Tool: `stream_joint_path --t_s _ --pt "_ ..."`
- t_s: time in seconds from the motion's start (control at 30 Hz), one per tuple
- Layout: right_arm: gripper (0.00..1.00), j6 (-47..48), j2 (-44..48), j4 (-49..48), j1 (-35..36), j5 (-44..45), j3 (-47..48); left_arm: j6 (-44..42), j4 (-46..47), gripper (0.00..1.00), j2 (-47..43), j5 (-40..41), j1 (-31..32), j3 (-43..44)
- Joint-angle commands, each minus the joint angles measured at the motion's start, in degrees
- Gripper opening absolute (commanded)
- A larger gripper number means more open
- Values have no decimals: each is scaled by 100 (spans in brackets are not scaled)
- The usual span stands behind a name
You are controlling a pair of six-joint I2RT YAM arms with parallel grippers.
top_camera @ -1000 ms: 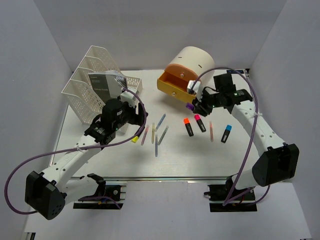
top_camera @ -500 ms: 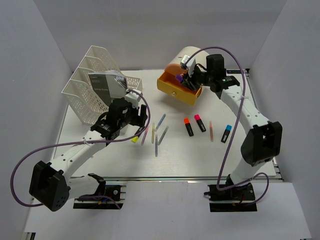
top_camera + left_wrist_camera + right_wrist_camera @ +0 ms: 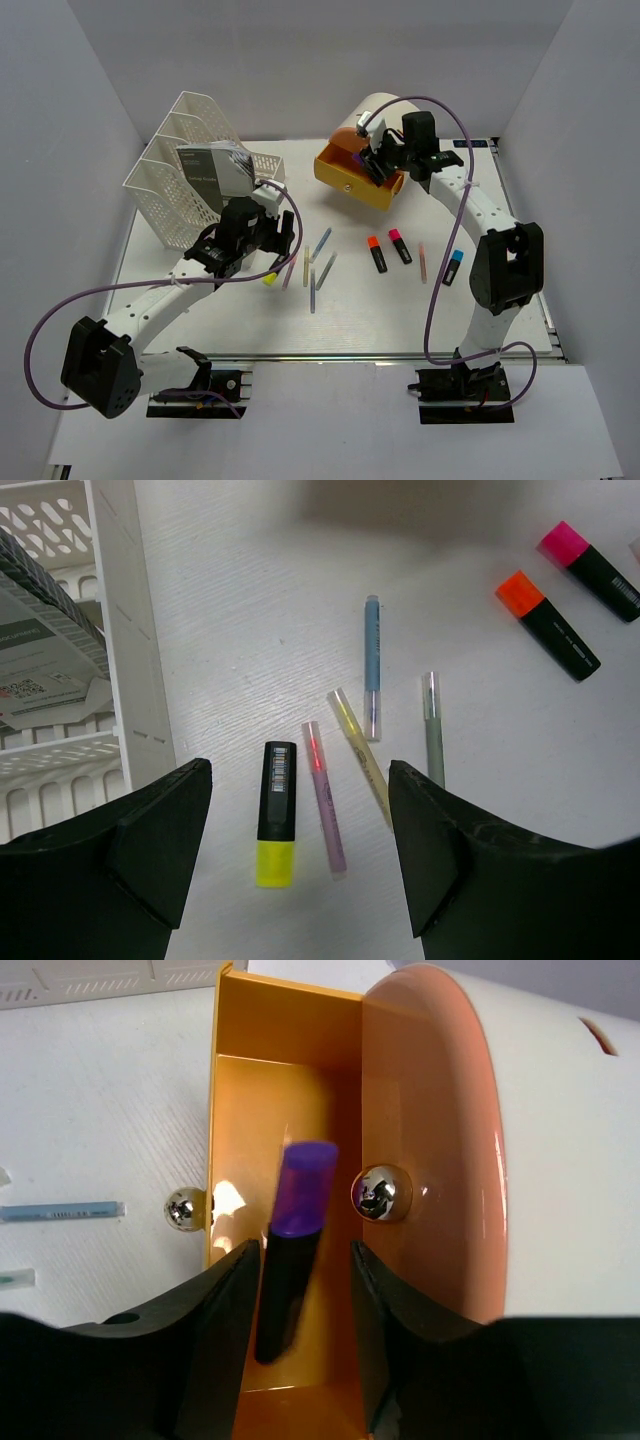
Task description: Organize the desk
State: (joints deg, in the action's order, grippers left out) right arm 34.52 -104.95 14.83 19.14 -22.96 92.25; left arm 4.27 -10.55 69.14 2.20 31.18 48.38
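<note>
My left gripper should next go down over the yellow highlighter's black body (image 3: 279, 263) (image 3: 277, 798) and narrow its spread fingers to go on both sides of it, because the pink pen lies close beside it.
The white desk (image 3: 400, 310) carries loose pens and highlighters. My right gripper (image 3: 372, 160) hangs over the open orange drawer (image 3: 350, 185) of the cream drawer unit (image 3: 385, 120). In the right wrist view its jaws (image 3: 305, 1255) stand apart around a blurred purple highlighter (image 3: 290, 1260) that is falling into the drawer (image 3: 240, 1110), with a gap on its right side. My left gripper (image 3: 283, 232) is open and empty above a yellow highlighter (image 3: 270, 279). In the left wrist view that highlighter (image 3: 276, 813) lies between the spread jaws (image 3: 298, 780), beside a pink pen (image 3: 325, 795).
A white mesh file rack (image 3: 175, 170) holding a booklet stands at the back left. Several thin pens (image 3: 310, 270) lie mid-desk. Orange (image 3: 377, 253), pink (image 3: 399, 245) and blue (image 3: 452, 266) highlighters lie to the right. Grey walls enclose the desk.
My right gripper carried the purple highlighter level across to the orange drawer and opened over it. My left gripper swung slightly right over the yellow highlighter.
</note>
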Motion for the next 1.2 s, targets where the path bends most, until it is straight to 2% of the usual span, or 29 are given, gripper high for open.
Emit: stream_joint_path --t_s 0.0,0.2,0.3,0.37,0.4,0.43,0.5,0.53,0.57,0.63,0.7,0.9,1.17 --pt "49 -226 106 -121 -33 -33 311 -49 -44 81 -50 0 -24 66" --pt "50 -516 491 -77 -33 -103 268 -49 -123 81 81 -18 -24 128" --pt "45 -857 1034 -146 -59 -235 -39 -41 -211 80 178 35 -24 163" --pt "29 -1192 1457 -409 -85 -244 -679 -14 -272 79 310 96 -24 198" --pt "19 -1716 1921 -524 -172 -340 -960 -23 -333 74 354 158 -24 242" --pt "0 -1999 2160 -638 -208 -428 -1276 -23 -378 71 424 193 -24 268" --pt "0 -2404 2774 -736 -392 -961 -2147 12 -483 62 617 333 -24 321" --pt "0 -2485 2934 -701 -480 -1156 -2402 21 -527 53 679 404 37 382" --pt "0 -2573 3232 -666 -516 -1341 -2866 21 -562 48 792 439 90 400" --pt "0 -2731 3515 -691 -691 -1833 -3316 21 -633 42 907 544 90 435" --pt "0 -2784 3945 -945 -762 -2106 -3965 30 -712 42 1083 589 90 462" --pt "4 -2670 4412 -964 -1236 -2668 -4645 -5 -931 51 1671 756 143 602" --pt "4 -2398 4281 -472 -1606 -3364 -4487 12 -1046 54 2164 1134 301 734"
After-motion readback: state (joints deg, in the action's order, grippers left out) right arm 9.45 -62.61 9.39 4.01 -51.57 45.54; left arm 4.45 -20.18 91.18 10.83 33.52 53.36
